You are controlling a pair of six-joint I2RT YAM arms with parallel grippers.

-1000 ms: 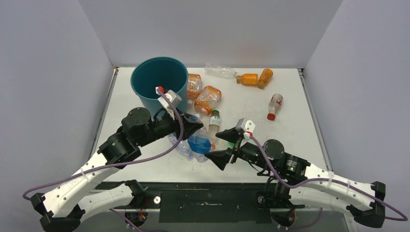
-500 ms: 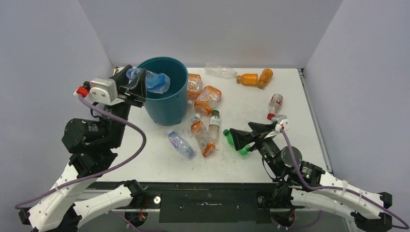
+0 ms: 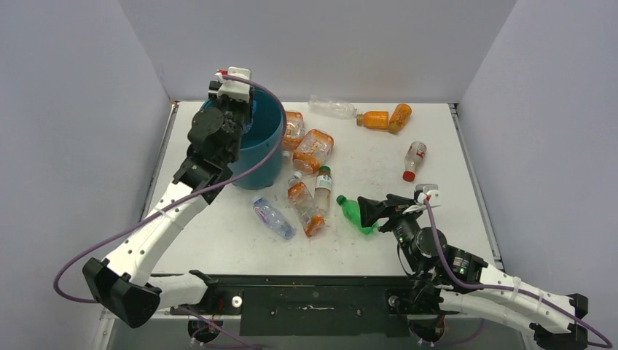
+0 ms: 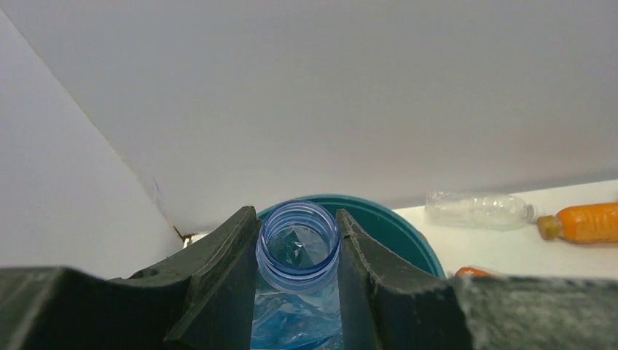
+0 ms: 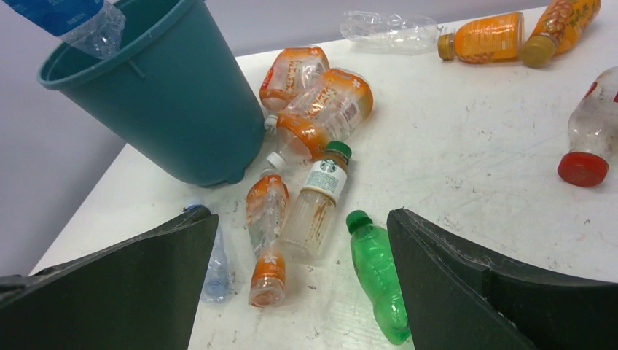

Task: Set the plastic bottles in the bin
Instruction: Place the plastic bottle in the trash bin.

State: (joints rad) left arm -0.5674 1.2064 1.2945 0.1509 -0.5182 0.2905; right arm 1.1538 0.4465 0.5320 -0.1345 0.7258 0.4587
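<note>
My left gripper tilts down and shifts farther over the teal bin's opening [image 3: 256,122] [image 4: 369,232] next, before it releases the crushed bottle.
My left gripper [image 3: 237,109] is raised over the rim of the teal bin [image 3: 256,162] and is shut on a crushed blue-tinted bottle [image 4: 299,237], gripped at the neck with its open mouth toward the camera. The same bottle [image 5: 69,18] shows above the bin [image 5: 167,109] in the right wrist view. My right gripper [image 3: 375,211] hangs open and empty low over the table. A green bottle [image 5: 379,273] lies by its right finger. An orange-labelled bottle [image 5: 266,219] and a green-capped clear bottle [image 5: 315,200] lie ahead between the fingers.
A small clear bottle [image 3: 272,217] lies near the bin's foot. Two orange-labelled bottles [image 3: 306,142] rest against the bin's right side. At the back lie a clear bottle [image 3: 331,108] and two orange bottles [image 3: 386,118]. A red-capped bottle [image 3: 414,159] lies at the right.
My left arm lifted the blue bottle higher and swung it over the bin. My right gripper drew back to the right, still open, uncovering the green bottle.
</note>
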